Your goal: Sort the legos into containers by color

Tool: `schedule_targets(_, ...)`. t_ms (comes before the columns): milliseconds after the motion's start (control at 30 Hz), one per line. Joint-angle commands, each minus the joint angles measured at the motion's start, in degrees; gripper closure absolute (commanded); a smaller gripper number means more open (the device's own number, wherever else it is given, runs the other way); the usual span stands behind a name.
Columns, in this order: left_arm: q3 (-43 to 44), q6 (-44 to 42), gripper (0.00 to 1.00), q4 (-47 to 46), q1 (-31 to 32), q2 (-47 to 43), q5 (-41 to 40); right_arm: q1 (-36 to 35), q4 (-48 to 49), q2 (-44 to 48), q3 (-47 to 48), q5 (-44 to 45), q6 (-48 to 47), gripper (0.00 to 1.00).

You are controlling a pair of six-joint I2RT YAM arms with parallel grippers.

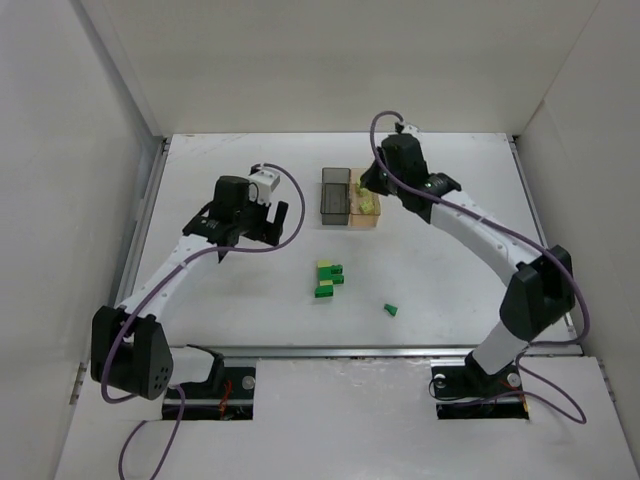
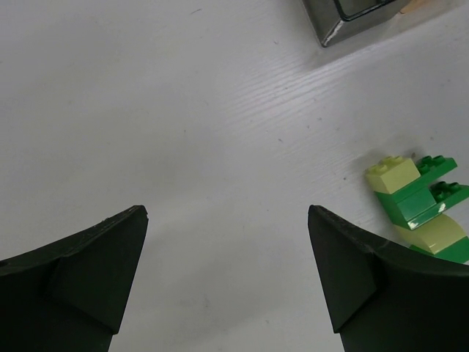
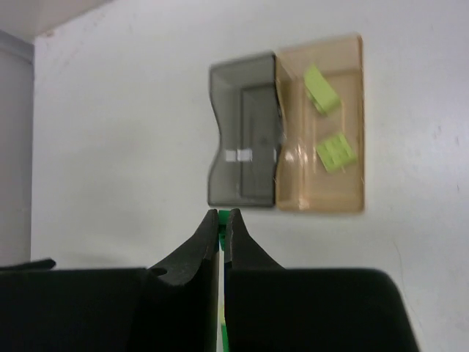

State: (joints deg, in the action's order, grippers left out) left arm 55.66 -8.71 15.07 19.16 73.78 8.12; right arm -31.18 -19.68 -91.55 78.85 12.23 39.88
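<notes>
The tan container has pale legos in it. I need to move my right gripper to the left in the top view, over the grey container (image 1: 336, 198) (image 3: 248, 139), and let go of the green lego.
Two joined containers stand at the back middle: the smoky grey one (image 1: 335, 195) (image 3: 242, 139) holds nothing that I can see, and the tan one (image 1: 368, 221) (image 3: 297, 187) holds two pale yellow-green legos (image 3: 321, 89) (image 3: 335, 152). A small pile of dark green and pale legos (image 1: 328, 278) (image 2: 418, 209) lies in the table's middle, with one dark green brick (image 1: 390, 309) apart to its right. My right gripper (image 1: 375, 180) (image 3: 222, 214) hangs high over the containers, closed on a small green lego held between its fingertips. My left gripper (image 1: 250, 235) (image 2: 227, 220) is open over bare table left of the pile.
White walls close in the table on the left, back and right. The grey container's corner (image 2: 344, 18) shows at the top of the left wrist view. A metal rail runs along the near table edge (image 1: 350, 350) in front of both arm bases.
</notes>
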Motion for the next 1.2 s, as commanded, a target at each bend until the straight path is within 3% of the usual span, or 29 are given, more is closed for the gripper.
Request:
schedule_targets(0,-1.08,1.41,0.11,-1.45,-1.66,-2.59,-0.56,0.07,5.53,-7.13,9.78,-0.53,-7.44,1.0)
schedule_targets(100,-1.08,1.42,0.11,-2.06,-2.37,-2.59,-1.18,0.07,0.62,-17.15,21.38,-3.7,-12.44,1.0)
schedule_targets(267,-1.08,1.42,0.11,-3.11,-5.35,-2.59,-1.79,-0.46,-1.76,-26.12,27.76,-4.76,-17.63,1.0)
schedule_targets(333,-1.08,1.94,0.11,-3.12,-6.05,-2.59,-1.79,-0.46,-3.78,-26.75,29.6,-1.17,-17.64,0.89)
schedule_targets(400,-0.56,1.94,0.11,-3.12,-6.67,-2.06,-1.79,-0.46,-4.4,-27.37,29.61,-0.54,-18.34,0.84)
schedule_targets(533,-0.55,1.94,0.11,-3.12,-7.2,-0.83,-1.79,-0.46,-1.59,-26.05,28.38,-9.64,-22.99,0.53)
schedule_targets(667,0.06,1.42,0.11,-3.64,-7.2,0.48,-1.79,-0.46,-5.97,-26.67,31.54,-12.49,-24.59,0.31)
schedule_targets(767,1.9,0.89,0.11,-3.64,-7.2,1.1,-1.1,-0.46,-7.83,-24.22,31.54,-11.61,-25.11,0.3)
schedule_targets(867,2.7,0.89,0.11,-3.12,-7.2,1.1,-0.56,0.07,-8.44,-16.58,26.02,-14.93,-29.31,0.28)
schedule_targets(967,2.62,0.89,0.11,-3.12,-7.2,0.58,-0.56,0.07,-11.74,-7.9,16.97,-23.03,-40.52,0.17)
schedule_targets(1067,2.0,0.89,0.11,-3.12,-6.68,0.06,-0.56,-4.31,-22.02,-3.13,8.1,-19.1,-46.45,0.15)
schedule_targets(1167,1.47,0.89,0.11,-3.12,-6.68,0.05,-0.56,-10.12,-25.92,1.18,-2.42,-17.15,-44.55,0.15)
